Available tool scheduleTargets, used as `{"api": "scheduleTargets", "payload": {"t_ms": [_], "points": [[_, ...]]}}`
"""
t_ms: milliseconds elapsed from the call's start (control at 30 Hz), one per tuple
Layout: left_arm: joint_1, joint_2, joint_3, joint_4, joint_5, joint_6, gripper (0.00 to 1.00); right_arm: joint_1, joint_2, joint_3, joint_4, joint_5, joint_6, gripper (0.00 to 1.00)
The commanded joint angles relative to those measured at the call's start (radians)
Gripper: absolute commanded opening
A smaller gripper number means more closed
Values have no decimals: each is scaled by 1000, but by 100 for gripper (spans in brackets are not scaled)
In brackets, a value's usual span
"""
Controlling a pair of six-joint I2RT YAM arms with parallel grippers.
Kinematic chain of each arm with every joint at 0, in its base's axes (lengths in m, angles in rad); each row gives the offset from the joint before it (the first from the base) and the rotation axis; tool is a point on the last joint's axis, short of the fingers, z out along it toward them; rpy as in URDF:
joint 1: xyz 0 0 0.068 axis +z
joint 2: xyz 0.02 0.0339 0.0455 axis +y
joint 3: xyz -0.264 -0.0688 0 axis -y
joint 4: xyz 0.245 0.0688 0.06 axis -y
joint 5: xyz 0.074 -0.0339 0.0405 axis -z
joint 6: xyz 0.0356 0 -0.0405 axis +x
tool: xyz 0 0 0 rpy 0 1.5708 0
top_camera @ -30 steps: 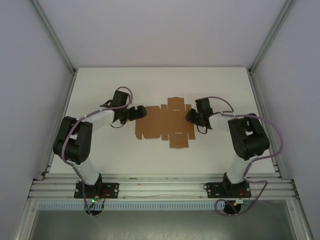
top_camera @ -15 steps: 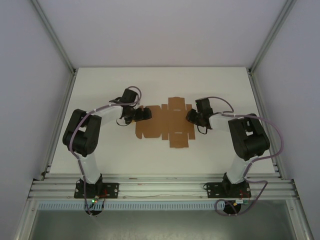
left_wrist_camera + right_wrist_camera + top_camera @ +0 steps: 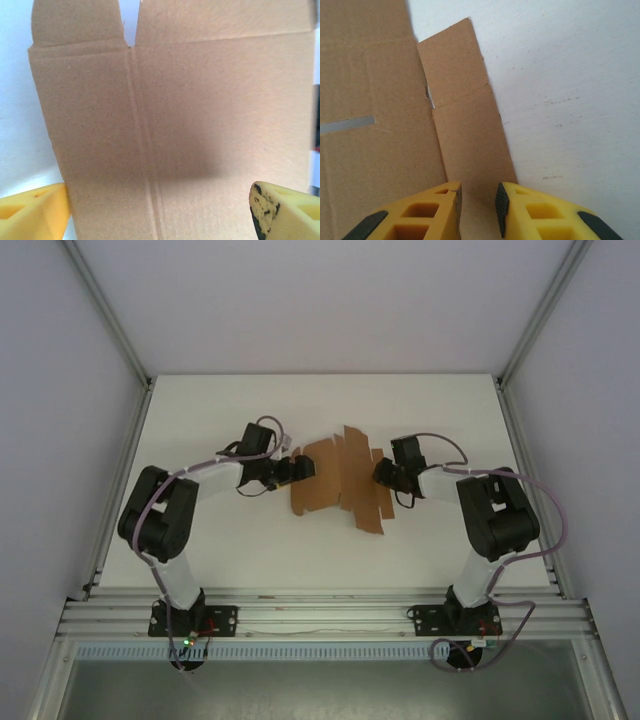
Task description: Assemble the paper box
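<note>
The creased panel's flat side is between my left gripper's fingers. My left gripper needs to move off the panel next, onto the sheet's outer edge (image 3: 292, 497) (image 3: 56, 150), and turn so its fingers are on both sides of that edge.
The paper box (image 3: 340, 480) is a flat brown die-cut sheet in the middle of the table, its left part raised and pushed in. My left gripper (image 3: 300, 470) is at its left edge. In the left wrist view it (image 3: 160, 215) stands wide open, and a creased panel of the sheet (image 3: 170, 125) rises just ahead between the yellow fingertips (image 3: 30, 212). My right gripper (image 3: 383, 472) is at the sheet's right edge. In the right wrist view it (image 3: 477, 205) presses down on a narrow side flap (image 3: 465, 130), jaws a small gap apart, with the flap lying flat below.
The white table (image 3: 450, 420) has bare surface behind and to the sides of the sheet. Metal frame rails (image 3: 320, 615) run along the near edge by both arm bases. Grey walls enclose the left, right and back.
My left arm has swung right into the sheet, lifting and crowding its left part, so the sheet looks narrower and skewed. The right arm has stayed put.
</note>
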Motion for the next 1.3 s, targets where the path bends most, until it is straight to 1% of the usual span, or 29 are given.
{"api": "scheduleTargets", "payload": {"t_ms": [0, 100, 233, 267, 333, 367, 400, 467, 500, 567, 633, 667, 733, 800, 867, 933, 967, 1000, 1033, 1067, 1133, 1200, 1267], "points": [[8, -78, -71, 300, 116, -109, 90, 1, 58, -57, -196, 65, -12, 29], [8, -105, -102, 393, 115, -112, 90, 0, 55, -64, -180, 53, -12, 28], [7, -113, -93, 401, 117, -102, 89, 1, 50, -70, -162, 48, -12, 29], [6, -116, -86, 376, 95, -93, 87, 0, 50, -69, -160, 49, -11, 29], [5, -117, -52, 247, 22, -35, 83, 1, 47, -69, -160, 53, -9, 29], [2, -117, -35, 175, -31, -18, 81, 1, 46, -69, -157, 52, -9, 28], [-4, -118, -19, 108, -82, 28, 78, 1, 42, -70, -158, 53, -9, 28], [-18, -118, 3, -1, -178, 87, 68, 1, 35, -70, -163, 63, -9, 29], [-23, -119, 7, -34, -204, 104, 62, 0, 33, -65, -168, 67, -11, 30], [-29, -128, -5, -42, -206, 120, 52, 0, 23, -58, -177, 67, -12, 31], [-28, -145, -25, -13, -193, 114, 40, 1, 5, -54, -179, 61, -15, 33], [-28, -156, -32, 2, -192, 106, 33, 1, -11, -53, -179, 56, -19, 34], [-29, -177, -35, 18, -187, 102, 24, -2, -47, -46, -185, 52, -29, 37], [-28, -206, -38, 38, -177, 90, 19, -9, -102, -34, -216, 51, -46, 43], [-28, -243, -43, 66, -165, 75, 13, -27, -178, -35, -231, 27, -66, 53], [-26, -280, -38, 84, -150, 65, 7, -55, -266, -49, -226, -28, -86, 68], [-25, -305, -37, 100, -131, 56, 4, -73, -318, -60, -221, -71, -101, 78], [-23, -329, -41, 119, -119, 42, 1, -91, -365, -69, -215, -113, -115, 85], [-22, -354, -43, 139, -106, 27, 0, -108, -410, -79, -204, -153, -124, 96], [-18, -382, -45, 161, -89, 7, 0, -128, -459, -93, -192, -206, -136, 100], [-2, -429, -48, 201, -38, -46, 0, -171, -534, -112, -164, -318, -148, 100], [21, -476, -52, 256, 30, -89, 0, -214, -593, -128, -135, -458, -163, 100], [45, -522, -60, 309, 71, -148, 0, -247, -635, -139, -104, -546, -160, 100]]}}
